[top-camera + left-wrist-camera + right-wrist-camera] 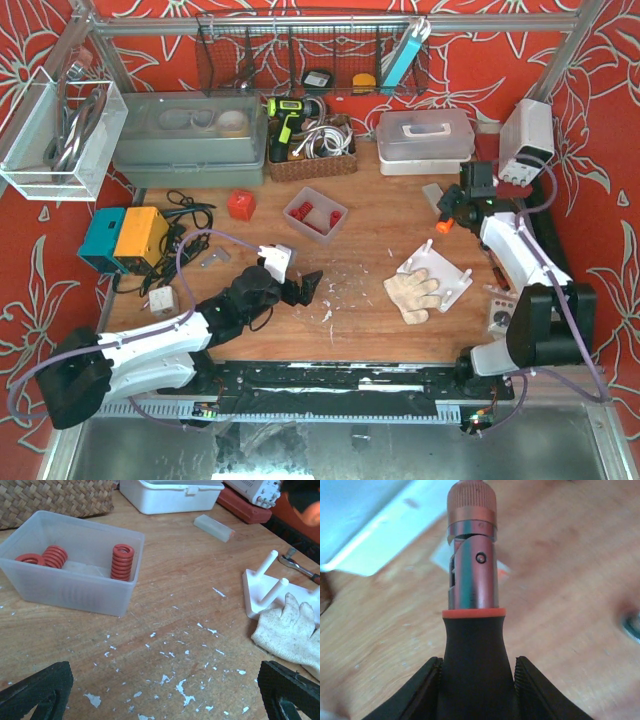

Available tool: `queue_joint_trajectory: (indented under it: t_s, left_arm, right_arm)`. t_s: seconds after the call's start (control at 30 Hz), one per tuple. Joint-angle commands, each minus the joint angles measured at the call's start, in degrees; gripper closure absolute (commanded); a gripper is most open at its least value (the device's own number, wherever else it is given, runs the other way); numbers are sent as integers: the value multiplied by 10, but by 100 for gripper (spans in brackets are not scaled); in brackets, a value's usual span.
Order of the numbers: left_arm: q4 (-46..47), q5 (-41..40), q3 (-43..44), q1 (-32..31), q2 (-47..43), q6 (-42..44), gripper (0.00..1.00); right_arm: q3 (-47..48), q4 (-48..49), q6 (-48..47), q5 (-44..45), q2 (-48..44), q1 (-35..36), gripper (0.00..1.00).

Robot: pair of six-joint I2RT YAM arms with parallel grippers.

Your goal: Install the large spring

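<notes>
I will next move my right gripper past the pale block, lower it to the wood before the white lidded box and release the black-handled screwdriver (472,630), since that wood is clear.
A clear tray (316,215) holds several red springs. The left wrist view shows the tray (75,587) with the tallest spring (122,562) upright at its right end and shorter ones (55,556) on the left. A white peg base (436,268) with upright pegs (274,591) lies right of centre, partly under a work glove (413,294). My left gripper (303,288) is open and empty, low over the table before the tray (162,680). My right gripper (452,205) is shut on a black-handled screwdriver (472,630) with an orange ring, at the back right.
A wicker basket (310,150), a white lidded box (425,140) and a grey bin (190,140) line the back. A red block (240,204), a teal and yellow box (125,238) and cables sit on the left. A dial unit (498,312) stands near right.
</notes>
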Motion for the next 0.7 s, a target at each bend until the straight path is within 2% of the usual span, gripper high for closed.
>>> queue_joint_trajectory:
  t_s: [0.0,0.13,0.27,0.43,0.67]
  left_arm:
    - [18,-8,-6,-4,-8,1,0]
    - [20,-10,-10,-4,-10,0,0]
    - [22,-11,-11,-4,-12,0,0]
    - [21,-13,-12,-5,-11,0,0]
    - [23,-13,-12,-5,-13,-1,0]
  right_arm:
    - [79,54,-257,-25,26,56,89]
    - [155,22,-411,41,93,124,86]
    - [211,1,-531,82,167,161,86]
    - [246,3,-636,137,253,182,82]
    - [258,27,-710,162,327,185,75]
